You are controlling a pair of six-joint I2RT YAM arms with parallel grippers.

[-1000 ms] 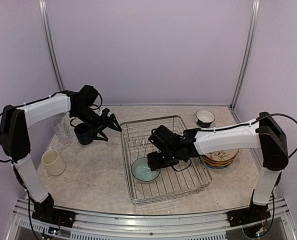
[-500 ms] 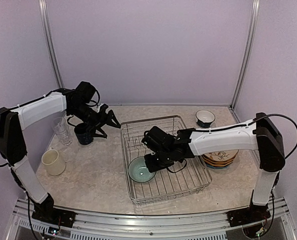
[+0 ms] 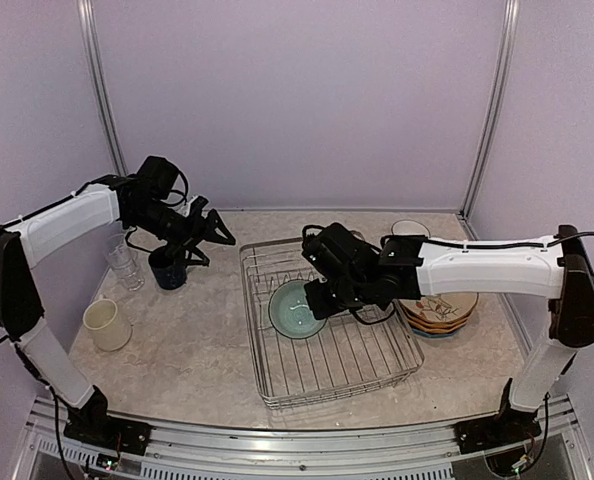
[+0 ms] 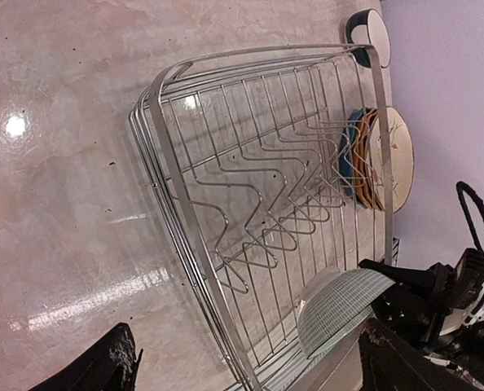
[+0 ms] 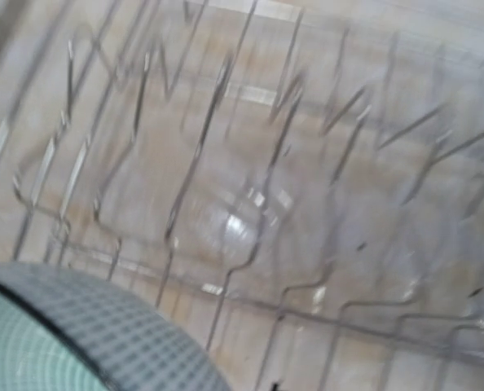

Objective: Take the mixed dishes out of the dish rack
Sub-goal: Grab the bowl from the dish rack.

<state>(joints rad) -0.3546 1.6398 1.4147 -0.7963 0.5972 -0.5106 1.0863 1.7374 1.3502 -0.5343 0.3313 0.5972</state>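
The dark cup's opening is outward of my right gripper, to its right in the top view, so next I will carry the bowl over there, lower it and let it go.
The small teal bowl (image 3: 297, 308) hangs tilted over the dish rack (image 3: 267, 392), and my right gripper (image 3: 324, 296) is shut on its right rim. In the right wrist view the bowl (image 5: 63, 338) fills the bottom left corner over blurred rack wires (image 5: 250, 204); that gripper's fingers do not show there. My left gripper (image 3: 213, 230) stands open in the air above and to the right of the navy mug (image 3: 167, 268). The left wrist view looks past that open gripper (image 4: 250, 368) at the rack (image 4: 177, 204) and the raised bowl (image 4: 340, 309).
Clear glass tumblers (image 3: 125, 262) and a cream mug (image 3: 105, 325) stand at the left. Stacked plates (image 3: 439, 312) lie right of the rack, with a dark cup with a white inside (image 3: 410, 232) behind them. Booth walls close in the back and sides.
My right gripper shut on the bowl's rim and lifted it, tilted, from the rack floor toward the rack's middle. The left arm rose from the navy mug.
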